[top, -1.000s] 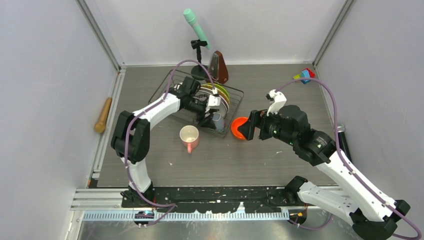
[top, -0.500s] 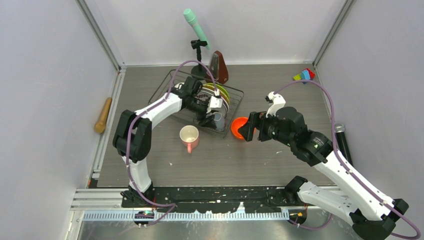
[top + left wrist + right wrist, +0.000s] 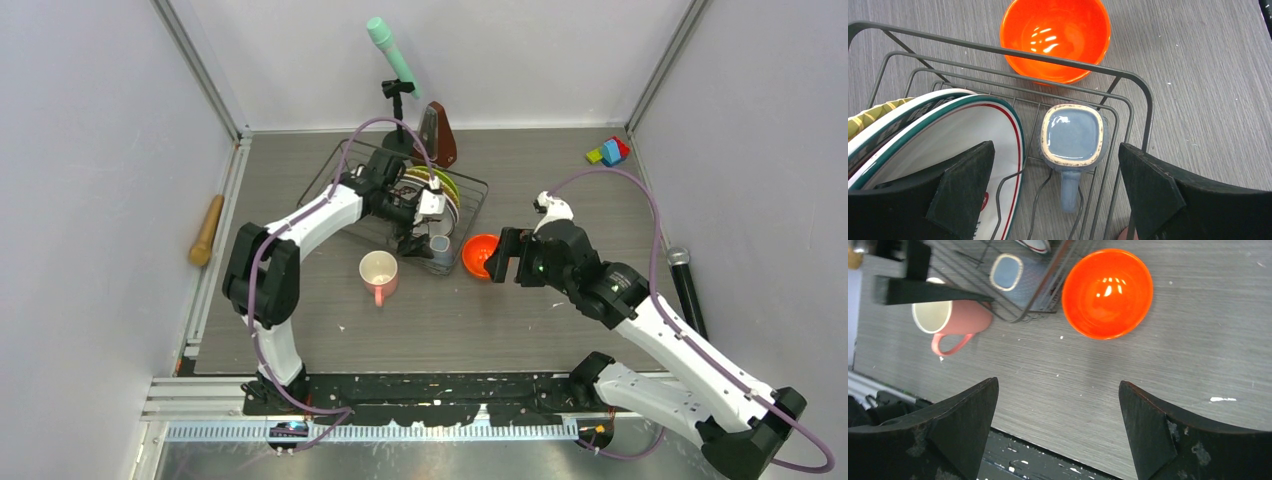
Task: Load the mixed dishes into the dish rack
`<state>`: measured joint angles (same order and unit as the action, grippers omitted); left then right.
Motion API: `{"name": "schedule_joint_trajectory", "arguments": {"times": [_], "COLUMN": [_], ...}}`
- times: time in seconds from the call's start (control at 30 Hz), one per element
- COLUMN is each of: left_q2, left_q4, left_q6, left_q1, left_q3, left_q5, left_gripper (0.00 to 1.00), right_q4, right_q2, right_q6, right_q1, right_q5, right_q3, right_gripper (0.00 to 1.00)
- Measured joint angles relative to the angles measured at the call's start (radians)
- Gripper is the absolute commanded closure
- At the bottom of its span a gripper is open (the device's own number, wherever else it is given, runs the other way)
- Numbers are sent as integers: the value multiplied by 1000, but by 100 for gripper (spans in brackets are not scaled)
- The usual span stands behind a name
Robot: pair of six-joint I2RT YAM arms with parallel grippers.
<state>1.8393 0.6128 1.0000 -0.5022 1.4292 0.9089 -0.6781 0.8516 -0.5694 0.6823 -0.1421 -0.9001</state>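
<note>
The right gripper turns and lowers onto the orange-red bowl's rim away from the rack [image 3: 1130,330] next. The bowl sits on the tabletop below the gripper's open fingers.
The dark wire dish rack [image 3: 345,175] holds upright plates: the white teal-rimmed plate [image 3: 948,135] and the lime-green plate [image 3: 868,117] behind it. The small grey-blue mug [image 3: 1073,135] stands upside down in the rack's near-right corner. My left gripper [image 3: 1055,147] is open and empty above it, jaws wide on either side. The orange-red bowl [image 3: 480,255] sits on the table just outside the rack. My right gripper [image 3: 1058,430] is open and empty, above the table, short of the bowl [image 3: 1108,292]. The pink mug [image 3: 379,272] stands in front of the rack.
A green-headed microphone on a stand [image 3: 398,90] and a brown object [image 3: 438,135] stand behind the rack. Coloured blocks [image 3: 608,152] lie at the back right, a black microphone [image 3: 686,285] at the right edge, a wooden pin [image 3: 207,230] at the left.
My left gripper has drawn back slightly from the grey-blue mug, which stays in the rack. My right arm has shifted a little; more of the bowl now shows and it has not moved.
</note>
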Motion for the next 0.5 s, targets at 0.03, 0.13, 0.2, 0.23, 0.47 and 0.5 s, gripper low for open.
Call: {"name": "schedule_joint_trajectory", "arguments": {"times": [0.03,0.13,0.2,0.23,0.47,0.5], "left_q2": [-3,-35,-79,-104,-302,-322], "left_q4": [2,-10,-31,-37,-108,-114], "left_q6": [-3,-62,-124,-155,-410,-450], "left_q1": [0,-3,-4,-5,-13,-14], "left_q3": [0,-19,-51,-66,-180,-192], "left_q5": [0,-6,-15,-18,-58,-69], "left_gripper": [0,0,0,0,0,0], "right_q4": [-1,0,10,22,111,124], "right_q2": [7,29,50,64,175,192], "right_q6": [-19,-67,-111,-141,-305,-321], "right_q1": [-3,-18,-33,-43,-80,-81], "right_q5": [-18,-64,-97,-114,-189,-195], "right_q3": [9,29,51,69,132,132], "right_gripper": [7,10,13,14,25,26]}}
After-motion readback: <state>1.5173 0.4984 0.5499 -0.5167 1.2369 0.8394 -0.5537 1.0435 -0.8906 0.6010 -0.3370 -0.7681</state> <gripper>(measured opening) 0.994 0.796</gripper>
